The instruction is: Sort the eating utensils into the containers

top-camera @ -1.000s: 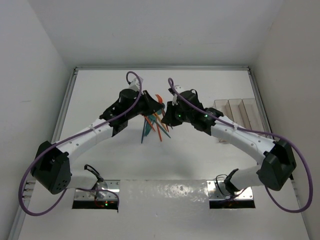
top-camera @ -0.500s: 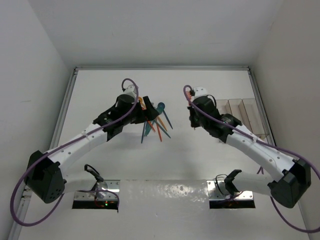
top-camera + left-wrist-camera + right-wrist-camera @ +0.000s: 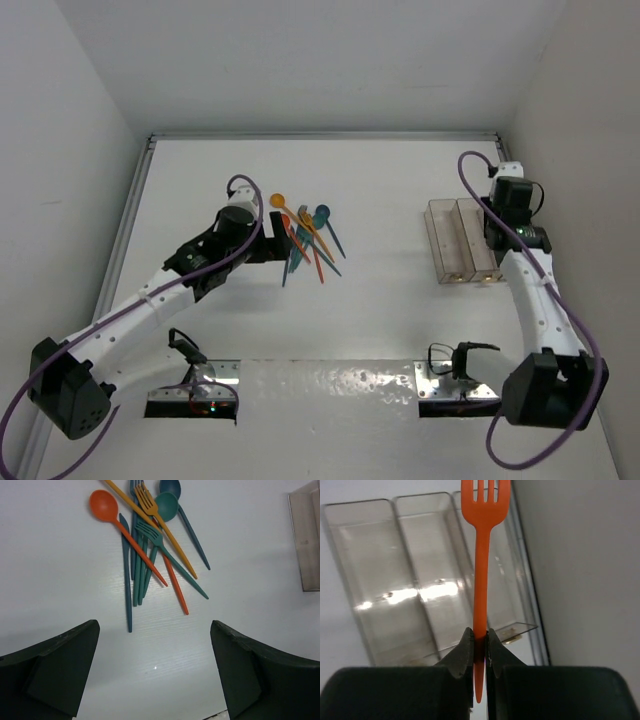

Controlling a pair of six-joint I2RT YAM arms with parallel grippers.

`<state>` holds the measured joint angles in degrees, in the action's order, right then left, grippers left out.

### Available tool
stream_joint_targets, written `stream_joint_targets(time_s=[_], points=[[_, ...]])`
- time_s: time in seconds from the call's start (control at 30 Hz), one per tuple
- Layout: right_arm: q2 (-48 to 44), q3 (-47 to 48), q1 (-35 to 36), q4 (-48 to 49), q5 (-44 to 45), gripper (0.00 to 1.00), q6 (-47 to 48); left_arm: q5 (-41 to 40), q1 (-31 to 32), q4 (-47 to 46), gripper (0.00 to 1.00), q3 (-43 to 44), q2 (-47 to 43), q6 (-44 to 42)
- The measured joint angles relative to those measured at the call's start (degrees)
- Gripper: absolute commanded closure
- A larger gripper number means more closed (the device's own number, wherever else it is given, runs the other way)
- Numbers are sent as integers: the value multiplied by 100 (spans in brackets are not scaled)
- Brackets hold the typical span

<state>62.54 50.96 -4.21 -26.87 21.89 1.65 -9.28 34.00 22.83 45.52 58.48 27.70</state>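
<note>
My right gripper goes down into the clear bin (image 3: 501, 582) beside the bin's side next and releases the orange fork's handle there, since the bin's bottom lies below it.
The eating utensils (image 3: 305, 240) lie in a crossed pile at the table's middle: an orange spoon (image 3: 102, 505), a yellow-orange fork (image 3: 145, 497), a teal fork (image 3: 150, 532), a teal spoon (image 3: 167, 506) and a teal knife (image 3: 126, 580). My left gripper (image 3: 155, 672) stands open just left of the pile, with bare table between its fingers. Three clear containers (image 3: 427, 570) stand in a row at the right. My right gripper (image 3: 480, 642) is shut on the handle of an orange fork (image 3: 482, 555), tines forward, above the rightmost bin (image 3: 507, 585).
In the top view only two bins (image 3: 455, 240) show, since the right arm covers the third. The enclosure's right wall (image 3: 585, 570) rises close beside the bins. One bin's end (image 3: 306, 540) shows at the right edge of the left wrist view.
My left gripper has opened and drawn back to the left, off the pile. The right arm has swung from the pile over to the bins, carrying the orange fork.
</note>
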Motion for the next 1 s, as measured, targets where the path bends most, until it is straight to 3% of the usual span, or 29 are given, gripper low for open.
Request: stream_joint_targets(time_s=[0.17, 0.43, 1.0], points=[[745, 4, -673, 374, -98, 100, 774, -48, -35, 28, 8, 26, 28, -256], [1803, -92, -994, 1134, -114, 100, 1543, -39, -46, 28, 8, 26, 177, -411], [2524, -407, -1453, 2149, -575, 100, 2170, 92, -72, 11, 8, 24, 177, -452]])
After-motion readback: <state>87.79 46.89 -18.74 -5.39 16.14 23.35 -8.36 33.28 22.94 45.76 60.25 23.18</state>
